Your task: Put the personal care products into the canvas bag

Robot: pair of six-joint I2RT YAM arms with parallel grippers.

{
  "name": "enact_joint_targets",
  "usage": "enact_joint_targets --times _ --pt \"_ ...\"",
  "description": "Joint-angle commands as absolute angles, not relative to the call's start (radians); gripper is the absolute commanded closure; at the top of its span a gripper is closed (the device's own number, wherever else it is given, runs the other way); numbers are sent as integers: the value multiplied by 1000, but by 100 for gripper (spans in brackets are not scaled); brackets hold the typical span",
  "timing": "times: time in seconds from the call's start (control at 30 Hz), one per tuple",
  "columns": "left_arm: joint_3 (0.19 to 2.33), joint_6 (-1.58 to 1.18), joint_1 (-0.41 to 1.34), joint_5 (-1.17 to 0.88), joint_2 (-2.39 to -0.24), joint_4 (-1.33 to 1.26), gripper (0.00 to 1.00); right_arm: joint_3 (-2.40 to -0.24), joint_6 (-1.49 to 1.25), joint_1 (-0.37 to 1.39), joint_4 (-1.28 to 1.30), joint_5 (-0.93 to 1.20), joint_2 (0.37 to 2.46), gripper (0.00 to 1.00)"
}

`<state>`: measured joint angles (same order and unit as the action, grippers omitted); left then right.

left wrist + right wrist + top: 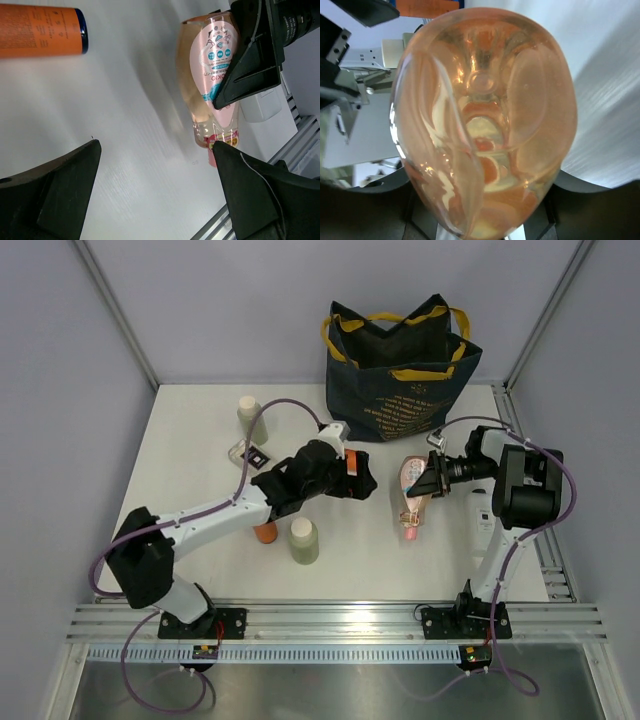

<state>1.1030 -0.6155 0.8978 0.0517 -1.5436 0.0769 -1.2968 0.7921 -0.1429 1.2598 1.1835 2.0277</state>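
Observation:
The robot's right gripper will move up and outward, because the navy canvas bag's rim is higher than the peach bottle (pixel 411 495), and then go down into the bag's opening (pixel 391 346) and let go.
My right gripper (pixel 427 480) is shut on the peach teardrop bottle (pixel 411 495), which is tilted with its cap down near the table. That bottle fills the right wrist view (pixel 480 125), with the right gripper (pixel 480 220) closed on its sides, and it also shows in the left wrist view (pixel 210 75). My left gripper (pixel 358 482) is open and empty just left of it; in its own view (pixel 155 145) only bare table lies between the fingers. An orange bottle (pixel 40 30) lies beside the left gripper (pixel 352 462). The navy canvas bag (pixel 400 370) stands open at the back.
A pale green bottle (pixel 251 418) and the clear flat black-labelled bottle (pixel 252 453) are at the back left. Another pale green bottle (pixel 303 540) and an orange bottle (pixel 265 533) stand under the left arm. The white rectangular bottle (pixel 483 510) lies by the right arm.

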Motion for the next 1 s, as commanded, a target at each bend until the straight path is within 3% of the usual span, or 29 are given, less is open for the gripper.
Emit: enact_joint_targets --times 0.0,0.3,0.6,0.97 --pt "1178 -562 876 95 -1436 93 1 -1381 964 -190 1629 1400 1918 100" --pt "1174 -568 838 107 -1348 155 1 -1396 885 -210 1635 1471 1789 100" --pt "1184 -658 839 -49 -1485 61 1 -1440 827 -210 1640 1592 1703 100" --pt "1216 -618 831 -28 -1470 90 1 -1755 700 -207 1631 1689 1635 100"
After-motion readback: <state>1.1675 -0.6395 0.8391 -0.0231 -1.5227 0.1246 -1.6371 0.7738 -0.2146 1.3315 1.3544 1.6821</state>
